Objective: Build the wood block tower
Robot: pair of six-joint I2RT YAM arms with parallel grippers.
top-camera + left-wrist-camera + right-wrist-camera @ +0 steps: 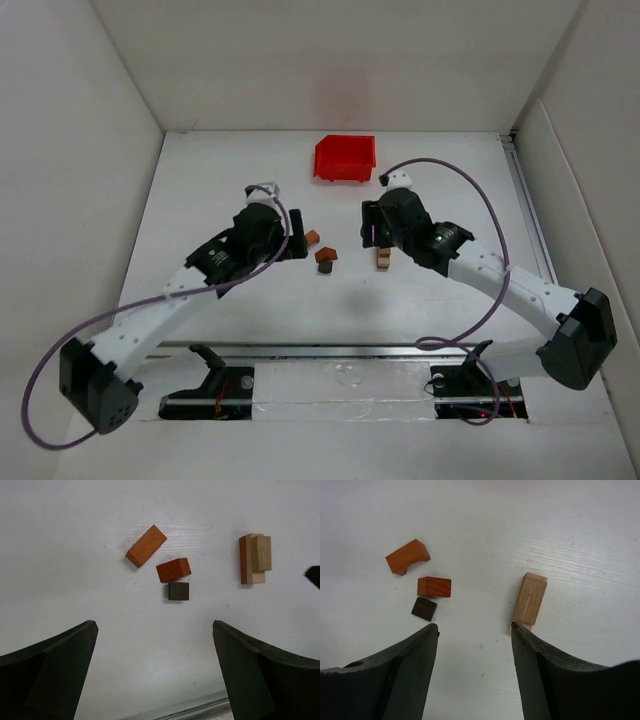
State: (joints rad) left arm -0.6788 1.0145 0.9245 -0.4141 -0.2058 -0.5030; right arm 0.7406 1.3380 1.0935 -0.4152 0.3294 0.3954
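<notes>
The small dark block (325, 268) (178, 591) lies below my left gripper and to its right in the top view. The gripper moves down across to it next, fingers astride its bare sides.
An orange-brown block (146, 545) with an arched underside (408, 556) lies on the white table. Beside it lies a reddish-brown block (173, 570), touching a small dark block (178, 591). To the right lies a light tan block (530, 598) on top of other pieces, one with a reddish edge (243, 560). My left gripper (154, 625) is open and empty, high above the table. My right gripper (474, 625) is open and empty; its fingertips are high above the table. From above, the blocks (326, 258) lie between both grippers.
A red plastic bin (345, 158) stands at the back middle of the table. White walls enclose the table on the left, right and back. A metal rail (350, 346) runs along the near edge in front of the arm bases.
</notes>
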